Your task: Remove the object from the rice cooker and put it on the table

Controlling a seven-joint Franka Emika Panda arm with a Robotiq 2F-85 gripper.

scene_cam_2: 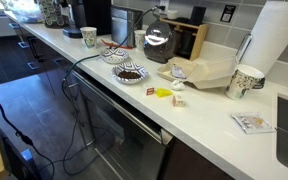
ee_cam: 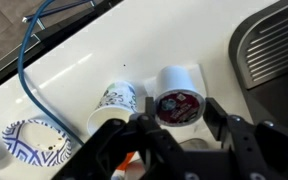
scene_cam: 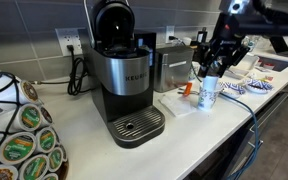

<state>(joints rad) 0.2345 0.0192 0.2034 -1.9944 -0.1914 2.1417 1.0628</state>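
Note:
My gripper moves down to the clear spot of bare counter between the drip tray and the counter edge next and releases the pod, as that spot lies below.
A black and silver Keurig coffee machine (scene_cam: 124, 75) stands on the white counter with its lid raised; no rice cooker shows. My gripper (scene_cam: 212, 66) hangs over the counter some way from the machine, above a patterned paper cup (scene_cam: 209, 92). In the wrist view my gripper (ee_cam: 181, 114) is shut on a white coffee pod (ee_cam: 177, 100) with a dark red lid, one finger on each side. The paper cup (ee_cam: 114, 105) lies just beside the pod. The arm does not show in the exterior view along the counter.
A steel appliance (scene_cam: 172, 68) stands behind the cup. A rack of coffee pods (scene_cam: 19, 140) fills the near corner. A blue cable (ee_cam: 24, 60), a patterned plate (ee_cam: 29, 145) and the machine's drip tray (ee_cam: 269, 45) lie near the gripper. The counter edge (scene_cam: 234, 125) is close.

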